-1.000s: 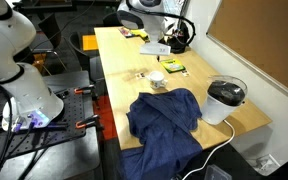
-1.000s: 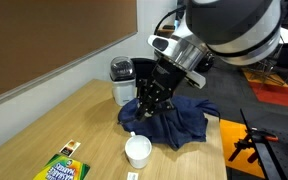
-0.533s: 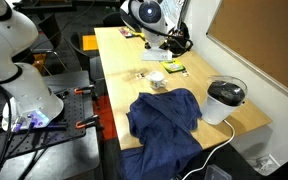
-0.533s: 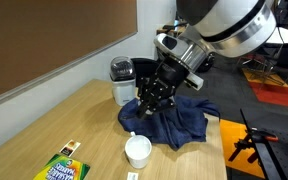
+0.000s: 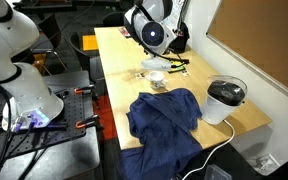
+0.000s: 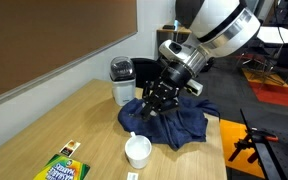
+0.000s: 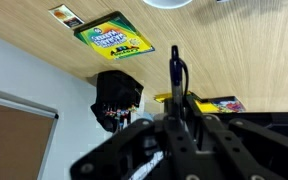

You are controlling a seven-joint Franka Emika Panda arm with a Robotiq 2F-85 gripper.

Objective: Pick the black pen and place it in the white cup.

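Observation:
The white cup's rim is beyond the pen's tip in the wrist view, so next my gripper should go down and shift over the white cup's opening [image 7: 168,2] to release the pen [image 7: 176,72].
My gripper [image 7: 180,122] is shut on the black pen [image 7: 176,72], which sticks out straight past the fingertips in the wrist view. The small white cup [image 5: 156,80] stands on the wooden table, and the gripper [image 5: 155,64] hangs well above it, off to one side. From the other side, the gripper [image 6: 152,104] is held over the blue cloth's edge, above and behind the cup [image 6: 137,151]. The cup's rim [image 7: 170,3] shows at the top edge of the wrist view.
A crumpled blue cloth [image 5: 165,116] lies near the table's front. A white pot with a black top [image 5: 225,99] and a cord stands beside it. A black holder [image 7: 117,94] and crayon boxes [image 7: 114,38] [image 6: 62,170] lie around the cup.
The arm has turned and tilted the gripper nearly in place, carrying the pen. The gripper still hangs well above the cup, off to one side.

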